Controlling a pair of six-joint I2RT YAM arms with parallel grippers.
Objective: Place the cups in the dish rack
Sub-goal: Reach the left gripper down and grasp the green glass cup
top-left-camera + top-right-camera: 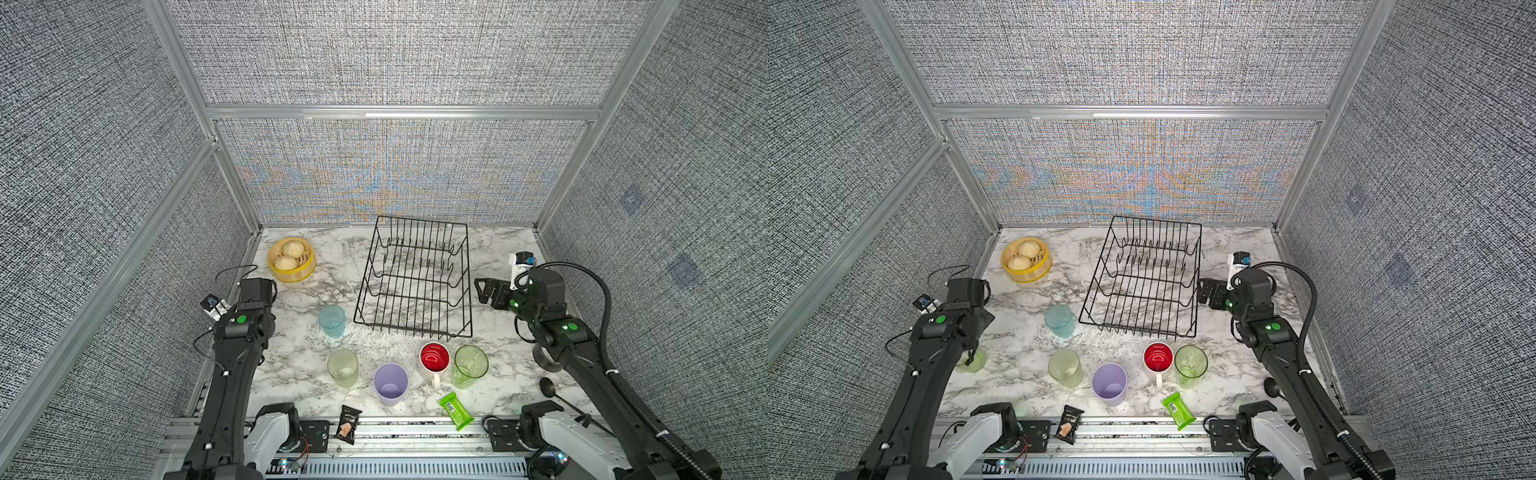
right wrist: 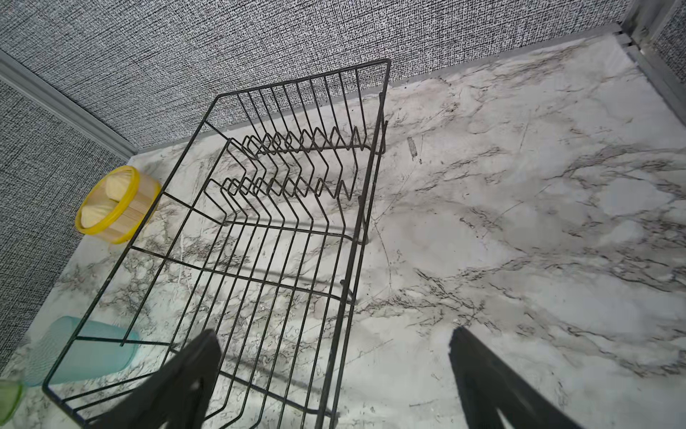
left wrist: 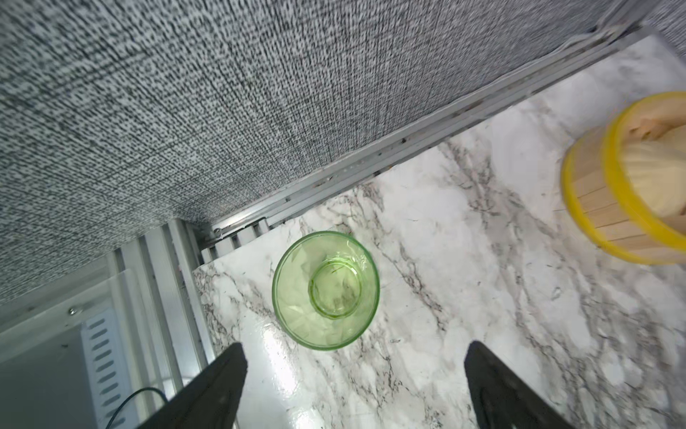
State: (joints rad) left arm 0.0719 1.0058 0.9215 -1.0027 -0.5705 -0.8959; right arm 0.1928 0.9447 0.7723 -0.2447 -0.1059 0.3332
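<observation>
The clear green cup is standing upright below my open fingers, so I will move my left gripper down onto the clear green cup's rim [image 3: 377,291] on the side facing the steamer basket.
The black wire dish rack [image 1: 415,330] [image 1: 1138,329] stands empty at the back middle of the marble table. In front of it stand a teal cup [image 1: 331,321], a frosted yellow-green cup [image 1: 343,365], a lavender cup [image 1: 390,384], a white red-lined mug [image 1: 434,357] and a clear green cup [image 1: 470,365]. Another clear green cup [image 1: 971,360] [image 3: 326,289] sits upright at the table's left edge, half hidden under the left arm. My left gripper [image 3: 356,353] hangs open above and just beside it. My right gripper [image 1: 484,289] [image 2: 334,334] is open over the rack's [image 2: 371,193] right rim.
A yellow steamer basket [image 1: 291,259] with buns sits at the back left. A black snack packet [image 1: 348,424] and a green packet [image 1: 456,410] lie at the front edge. A black ladle [image 1: 548,388] lies under the right arm. Fabric walls close in three sides.
</observation>
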